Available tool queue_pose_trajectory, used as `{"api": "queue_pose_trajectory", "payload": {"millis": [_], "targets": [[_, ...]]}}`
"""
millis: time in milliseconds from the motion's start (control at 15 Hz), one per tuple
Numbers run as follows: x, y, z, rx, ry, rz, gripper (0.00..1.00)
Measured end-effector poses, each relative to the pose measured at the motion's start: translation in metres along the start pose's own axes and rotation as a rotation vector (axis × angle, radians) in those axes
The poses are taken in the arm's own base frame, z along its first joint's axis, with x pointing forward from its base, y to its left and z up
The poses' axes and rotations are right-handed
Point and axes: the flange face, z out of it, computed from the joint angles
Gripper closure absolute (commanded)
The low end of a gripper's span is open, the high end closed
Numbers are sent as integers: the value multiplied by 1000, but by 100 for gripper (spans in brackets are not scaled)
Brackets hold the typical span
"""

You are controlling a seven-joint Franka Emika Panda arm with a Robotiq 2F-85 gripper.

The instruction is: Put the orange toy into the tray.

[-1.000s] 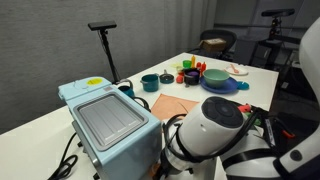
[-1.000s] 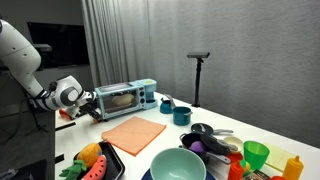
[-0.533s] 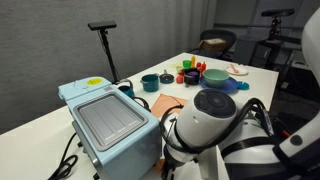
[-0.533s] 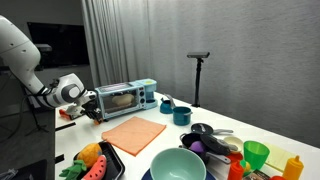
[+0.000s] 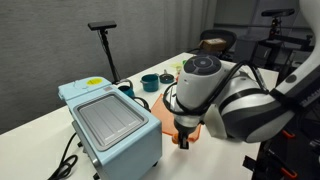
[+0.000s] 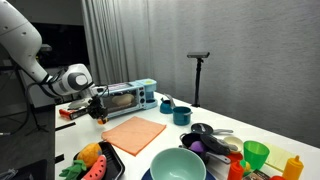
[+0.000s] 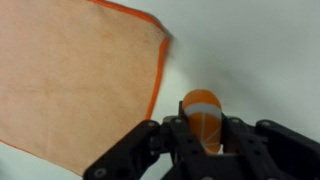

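My gripper rises next, swings past the orange cloth and lowers over the tray's bare strip [image 6: 116, 162] to release the toy, since toy fruit fills the tray's rest.
My gripper [image 7: 205, 132] is shut on the orange toy [image 7: 201, 108], a small rounded orange piece with a pale band, and holds it above the white table just beside the edge of the flat orange cloth [image 7: 70, 80]. In both exterior views the gripper [image 5: 182, 138] [image 6: 99, 114] points down next to the toaster oven, a little above the table. The black tray [image 6: 113, 162] lies at the near edge of the table, with toy fruit in it, well away from the gripper. In the exterior view from behind the oven the arm hides the tray.
A light blue toaster oven [image 5: 110, 125] [image 6: 125, 98] stands close beside the gripper. The orange cloth [image 6: 133, 133] lies mid-table. Teal cups [image 6: 166, 105], a large pale green bowl [image 6: 180, 165], and several toys and dishes [image 6: 235, 155] crowd the far end. A black stand [image 6: 197, 75] stands behind.
The arm has risen and swung from low beside the oven's end toward the cloth. The gripper now points down over the table with the orange toy in its jaws.
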Motion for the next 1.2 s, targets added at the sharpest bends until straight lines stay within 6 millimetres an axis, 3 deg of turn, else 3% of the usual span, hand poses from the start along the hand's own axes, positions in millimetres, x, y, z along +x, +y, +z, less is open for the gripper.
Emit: {"api": "queue_pose_trajectory", "payload": {"millis": [267,667,1200], "targets": [[-15,54,-29,-19,-83,-6,94],[-32,125,-77,-2,-107,145,94],[-69,174,-65,29,-272,402,94]]}}
